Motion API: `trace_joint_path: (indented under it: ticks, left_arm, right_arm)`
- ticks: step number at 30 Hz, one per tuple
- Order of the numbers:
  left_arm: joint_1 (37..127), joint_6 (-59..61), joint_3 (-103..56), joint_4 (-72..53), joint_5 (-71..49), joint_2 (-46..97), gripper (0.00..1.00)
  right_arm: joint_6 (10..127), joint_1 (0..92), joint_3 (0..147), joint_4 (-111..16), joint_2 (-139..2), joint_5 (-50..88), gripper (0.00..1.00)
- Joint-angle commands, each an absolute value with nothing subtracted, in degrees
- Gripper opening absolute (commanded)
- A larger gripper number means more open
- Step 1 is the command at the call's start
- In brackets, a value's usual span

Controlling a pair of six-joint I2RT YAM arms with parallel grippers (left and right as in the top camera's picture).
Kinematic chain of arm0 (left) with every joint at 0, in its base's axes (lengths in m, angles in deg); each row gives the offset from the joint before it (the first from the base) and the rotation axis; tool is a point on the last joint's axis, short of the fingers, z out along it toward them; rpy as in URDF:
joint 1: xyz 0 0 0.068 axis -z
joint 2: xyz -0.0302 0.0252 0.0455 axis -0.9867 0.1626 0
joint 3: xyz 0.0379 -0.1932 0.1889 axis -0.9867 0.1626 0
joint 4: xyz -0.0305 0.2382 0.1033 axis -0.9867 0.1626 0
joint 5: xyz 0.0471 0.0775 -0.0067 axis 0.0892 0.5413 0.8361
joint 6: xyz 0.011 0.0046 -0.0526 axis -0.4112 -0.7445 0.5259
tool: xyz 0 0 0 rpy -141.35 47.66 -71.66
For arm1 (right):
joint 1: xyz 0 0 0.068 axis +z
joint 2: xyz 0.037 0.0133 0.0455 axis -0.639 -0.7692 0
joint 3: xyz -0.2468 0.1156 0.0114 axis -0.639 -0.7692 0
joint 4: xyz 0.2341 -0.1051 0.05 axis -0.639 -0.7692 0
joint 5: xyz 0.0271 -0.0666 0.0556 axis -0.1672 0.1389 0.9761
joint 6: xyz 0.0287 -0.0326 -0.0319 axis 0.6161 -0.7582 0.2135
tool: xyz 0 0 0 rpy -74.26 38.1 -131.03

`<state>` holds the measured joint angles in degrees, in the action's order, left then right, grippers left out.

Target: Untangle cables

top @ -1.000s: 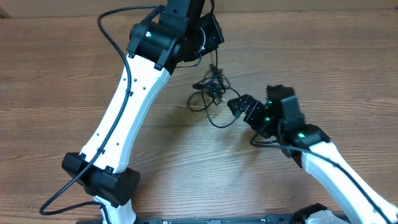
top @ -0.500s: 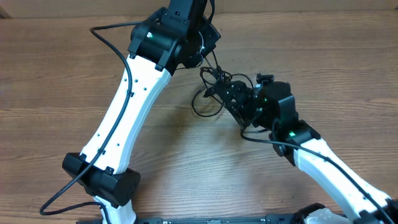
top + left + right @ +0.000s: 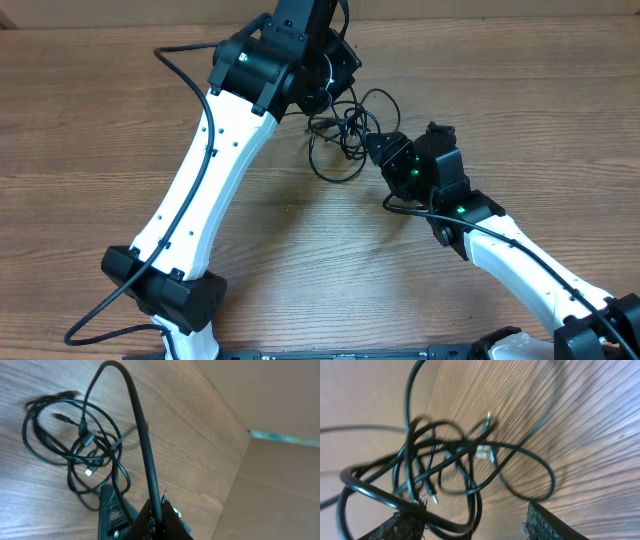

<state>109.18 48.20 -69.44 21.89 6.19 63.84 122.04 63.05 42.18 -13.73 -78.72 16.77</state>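
Observation:
Next I should raise my left gripper to its left in the overhead view, drawing the cord from the tangled bundle, and release it, since bare tabletop lies that way.
The cables [image 3: 338, 150] are thin black cords, still one tangled bundle of loops, hanging above the wooden table at the top centre. In the left wrist view the bundle [image 3: 82, 452] hangs above the table with small plug ends showing. My left gripper [image 3: 335, 88] is shut on one cord [image 3: 142, 445], which arches up out of the jaws [image 3: 156, 516]. My right gripper [image 3: 378, 148] is just right of the bundle. Its jaws [image 3: 475, 522] are partly open and closing, the loops [image 3: 455, 460] hang in front of them, and one cord lies across the left fingertip.
The wooden table [image 3: 90, 130] is bordered by a cardboard wall [image 3: 280, 405] at the back. My left arm [image 3: 205, 170] crosses the table's left half, and my right arm [image 3: 520, 260] comes in from the lower right. A thicker black arm cable [image 3: 180, 70] loops at the upper left.
My right gripper has moved left and up to the bundle. The bundle has been pulled apart into wider loops, one now arching to the right. My left gripper has barely moved.

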Motion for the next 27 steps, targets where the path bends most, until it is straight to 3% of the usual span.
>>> trace_joint_path:
  ticks: [1, 5, 11, 16, 27]
  left_arm:
    - [110.0, 48.6, -70.6, 22.1, 2.0, 61.5, 0.04]
    - [110.0, 46.8, -70.6, 21.7, 1.4, 61.4, 0.04]
    - [110.0, 25.5, -70.6, 16.7, -6.1, 61.3, 0.04]
    - [109.8, 16.8, -70.6, 16.0, -8.1, 60.1, 0.04]
    - [109.2, -1.1, -70.6, 19.4, -12.9, 54.1, 0.04]
  right_arm:
    - [122.0, 63.3, 42.7, -13.7, -78.8, 10.9, 0.62]
    - [121.4, 63.3, 42.7, -13.8, -78.8, 10.9, 0.55]
    - [112.6, 63.3, 42.7, -14.7, -78.9, 8.7, 0.46]
    - [111.2, 62.4, 42.7, -18.2, -78.9, 6.0, 0.42]
    - [111.2, 53.7, 42.7, -29.3, -78.9, 6.0, 0.24]
